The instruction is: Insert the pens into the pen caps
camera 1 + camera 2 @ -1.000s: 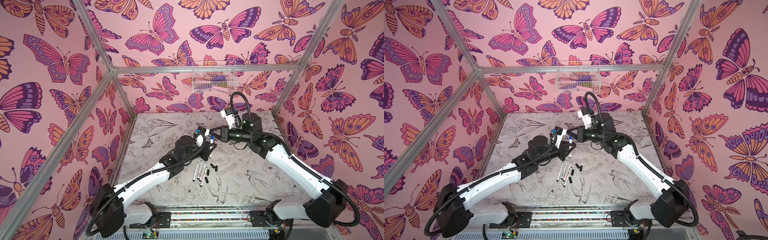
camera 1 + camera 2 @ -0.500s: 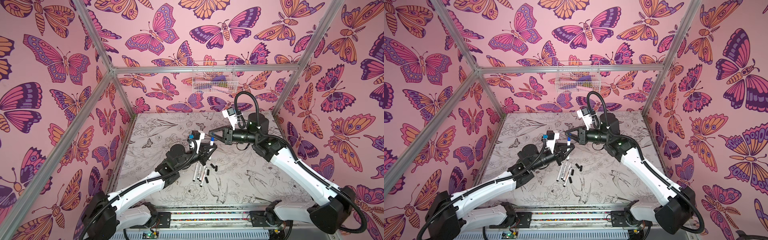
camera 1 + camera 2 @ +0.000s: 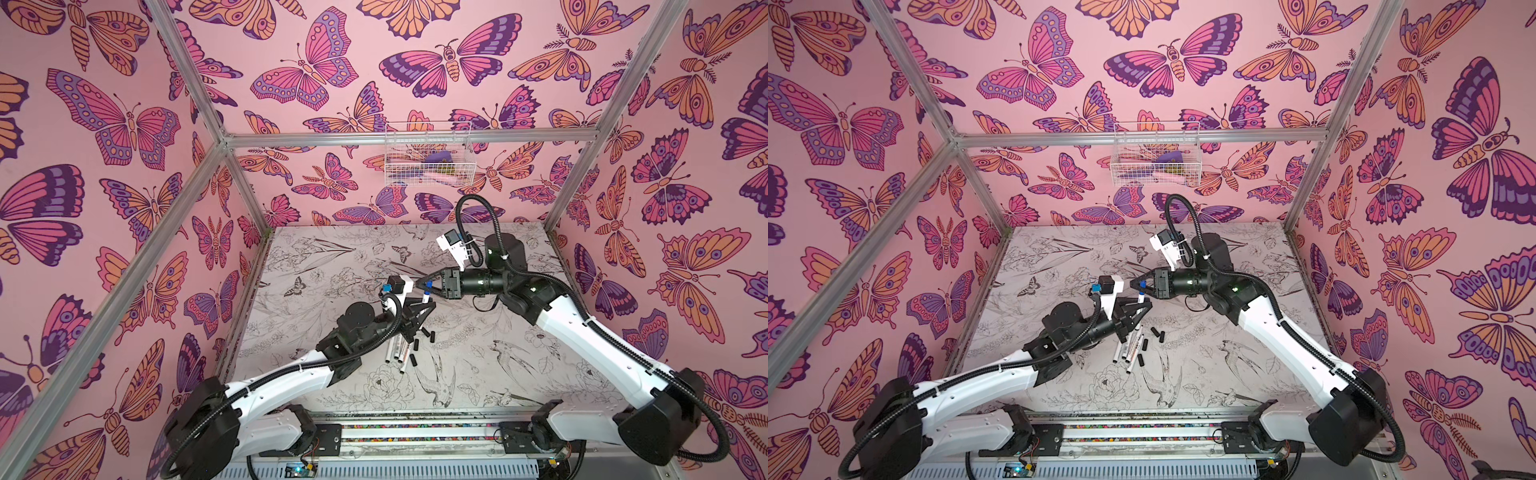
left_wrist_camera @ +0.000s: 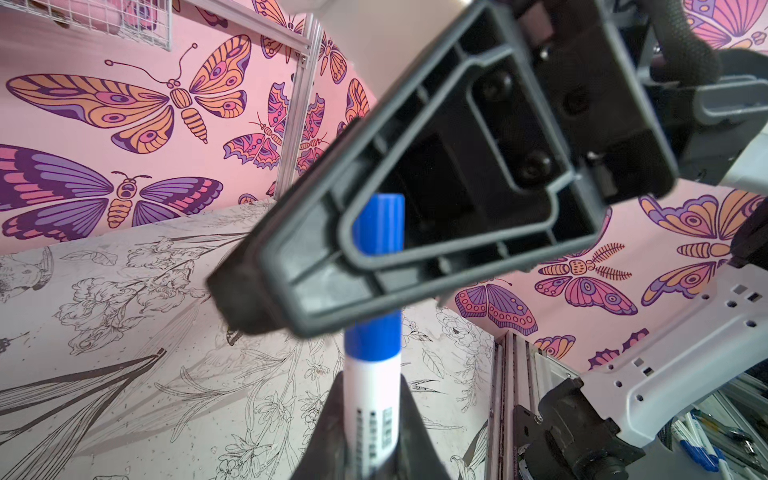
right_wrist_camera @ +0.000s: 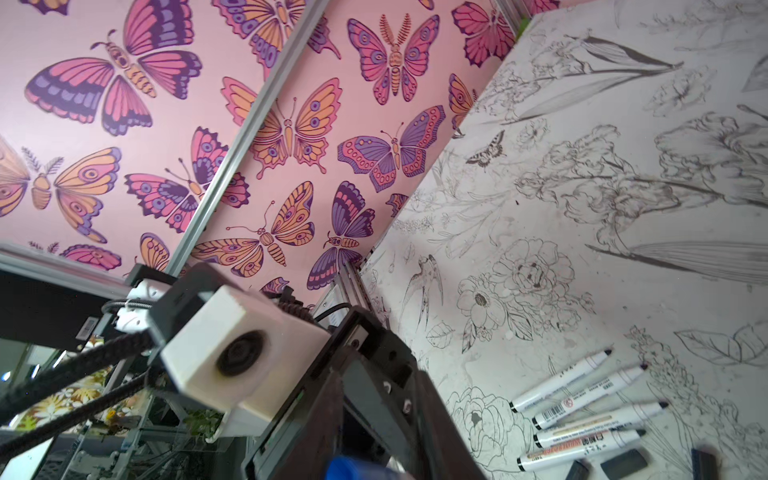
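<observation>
I need to tip my left gripper down next, away from my right gripper, and lower it to the left of the uncapped pens to release the pen, as the tabletop there is bare.
My left gripper [image 3: 419, 309] [image 3: 1133, 309] is shut on a white pen [image 4: 374, 399] and holds it raised above the table. A blue pen cap [image 4: 376, 332] sits on the pen's end. My right gripper [image 3: 424, 286] [image 3: 1139, 286] reaches in from the right. Its fingers [image 4: 415, 199] stand a little wider than the blue cap [image 5: 353, 469], which lies between them. Several uncapped pens [image 3: 397, 351] [image 5: 582, 415] lie side by side on the table below the left gripper. Black pen caps [image 3: 415, 345] [image 3: 1156, 332] [image 5: 623, 459] lie next to them.
The table [image 3: 519, 353] has a floral line-drawing cover and is boxed in by butterfly-patterned walls with aluminium posts. A white wire basket [image 3: 428, 153] hangs on the back wall. The arm bases sit on a rail [image 3: 415, 432] along the front edge.
The left gripper has drawn down and toward the front with the pen. The right gripper's jaws have narrowed around the blue cap.
</observation>
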Robot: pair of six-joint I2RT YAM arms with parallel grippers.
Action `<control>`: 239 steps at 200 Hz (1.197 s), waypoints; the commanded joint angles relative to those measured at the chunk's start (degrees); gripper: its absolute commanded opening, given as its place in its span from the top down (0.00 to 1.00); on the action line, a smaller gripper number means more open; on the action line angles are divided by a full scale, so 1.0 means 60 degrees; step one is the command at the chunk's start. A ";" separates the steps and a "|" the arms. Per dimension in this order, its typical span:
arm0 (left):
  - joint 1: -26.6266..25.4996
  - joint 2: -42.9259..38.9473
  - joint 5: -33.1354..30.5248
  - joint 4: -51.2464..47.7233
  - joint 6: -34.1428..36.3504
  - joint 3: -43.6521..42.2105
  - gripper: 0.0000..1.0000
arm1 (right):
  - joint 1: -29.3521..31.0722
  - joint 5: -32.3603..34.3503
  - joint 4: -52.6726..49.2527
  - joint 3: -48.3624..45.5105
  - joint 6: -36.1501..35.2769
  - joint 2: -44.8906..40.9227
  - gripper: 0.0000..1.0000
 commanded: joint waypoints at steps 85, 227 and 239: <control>0.1553 0.0648 -0.1714 0.0747 -0.1743 -0.1324 1.00 | -0.1020 0.3457 -0.0572 -0.0728 0.0258 -0.1452 0.35; 0.4085 0.5056 -0.3201 -0.8155 -0.1181 0.3236 1.00 | -0.1042 0.3811 -0.1301 -0.1150 0.0018 -0.1525 0.39; 0.4147 0.5324 -0.3208 -0.8517 -0.1147 0.3456 1.00 | -0.1039 0.3824 -0.1320 -0.1195 -0.0026 -0.1582 0.39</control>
